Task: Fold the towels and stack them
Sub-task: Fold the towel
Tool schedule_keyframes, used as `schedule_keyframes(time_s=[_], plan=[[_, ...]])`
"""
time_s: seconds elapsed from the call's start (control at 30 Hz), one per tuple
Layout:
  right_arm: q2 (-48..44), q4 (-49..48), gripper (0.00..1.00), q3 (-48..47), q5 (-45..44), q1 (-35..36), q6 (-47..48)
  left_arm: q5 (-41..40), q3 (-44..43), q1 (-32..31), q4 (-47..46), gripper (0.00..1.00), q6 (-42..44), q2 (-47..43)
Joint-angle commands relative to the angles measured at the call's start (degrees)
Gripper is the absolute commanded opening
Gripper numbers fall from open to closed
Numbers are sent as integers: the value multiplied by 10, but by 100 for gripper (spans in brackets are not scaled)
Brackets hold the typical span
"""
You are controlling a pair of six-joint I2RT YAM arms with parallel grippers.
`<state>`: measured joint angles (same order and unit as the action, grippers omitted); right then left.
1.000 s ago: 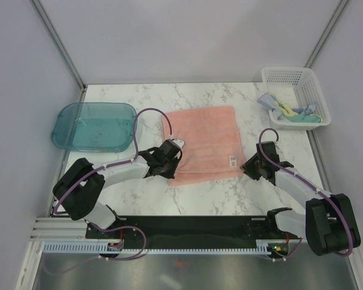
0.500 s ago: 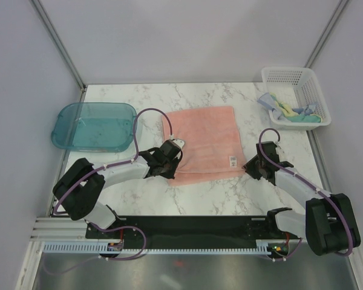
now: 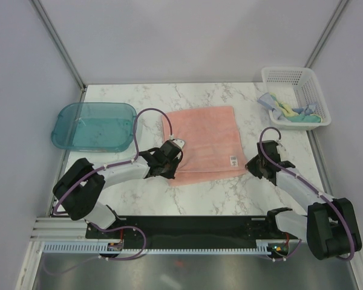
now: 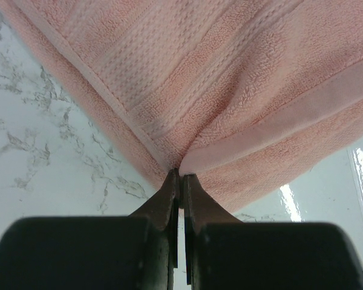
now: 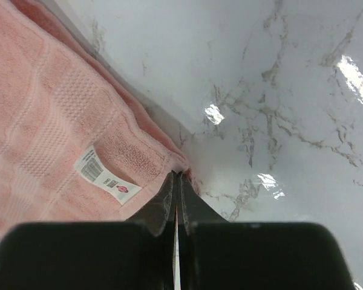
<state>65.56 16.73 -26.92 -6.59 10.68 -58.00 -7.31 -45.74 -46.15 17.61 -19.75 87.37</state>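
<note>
The bare marble strip (image 3: 172, 200) lies back of my left gripper, so my gripper needs to lift, move back and bring the towel's corner down to let go of it over that strip.
A salmon-pink towel (image 3: 206, 136) lies spread flat on the marble table (image 3: 218, 193), with its white tag (image 3: 233, 161) near the front right corner. My left gripper (image 3: 171, 173) is shut on the towel's front left corner; in the left wrist view the cloth (image 4: 230, 72) puckers into the closed tips (image 4: 181, 176). My right gripper (image 3: 247, 168) is shut at the front right corner, its tips (image 5: 178, 175) pinching the towel's (image 5: 54, 121) edge just right of the tag (image 5: 106, 175). Two more towels, pale yellow with teal (image 3: 285, 110) and light blue (image 3: 267, 100), lie crumpled in the basket.
A white mesh basket (image 3: 311, 81) stands at the back right corner. A translucent teal tray (image 3: 60, 124) sits at the left, close to the left arm's purple cable (image 3: 136, 124). Grey walls close in the table on three sides.
My right gripper has closed from partly open onto the towel's front right corner. The left gripper and the towel have stayed put.
</note>
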Motion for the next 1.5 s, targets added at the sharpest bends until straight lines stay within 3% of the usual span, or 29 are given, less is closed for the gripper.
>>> schedule_keyframes(time_s=[0.0, 0.6, 0.97, 1.2, 1.33, 1.47], plan=[[-22, 28, 0, -45, -31, -1, 17, -21, -15, -3, 6, 2, -18, -14], [-78, 96, 0, -108, 20, -1, 56, -36, -73, -19, 101, 2, -22, -87], [-89, 14, 0, 41, 54, 2, 49, -53, 0, -52, 110, 2, -85, -40], [-90, -6, 0, 45, 61, 2, 54, -69, -4, -61, 110, 2, -93, -40], [-116, 19, 0, 10, 54, 3, 68, -94, -48, -61, 146, 2, -83, -55], [-134, 72, 0, -51, 54, 3, 80, -112, -144, -61, 227, 2, -77, -79]])
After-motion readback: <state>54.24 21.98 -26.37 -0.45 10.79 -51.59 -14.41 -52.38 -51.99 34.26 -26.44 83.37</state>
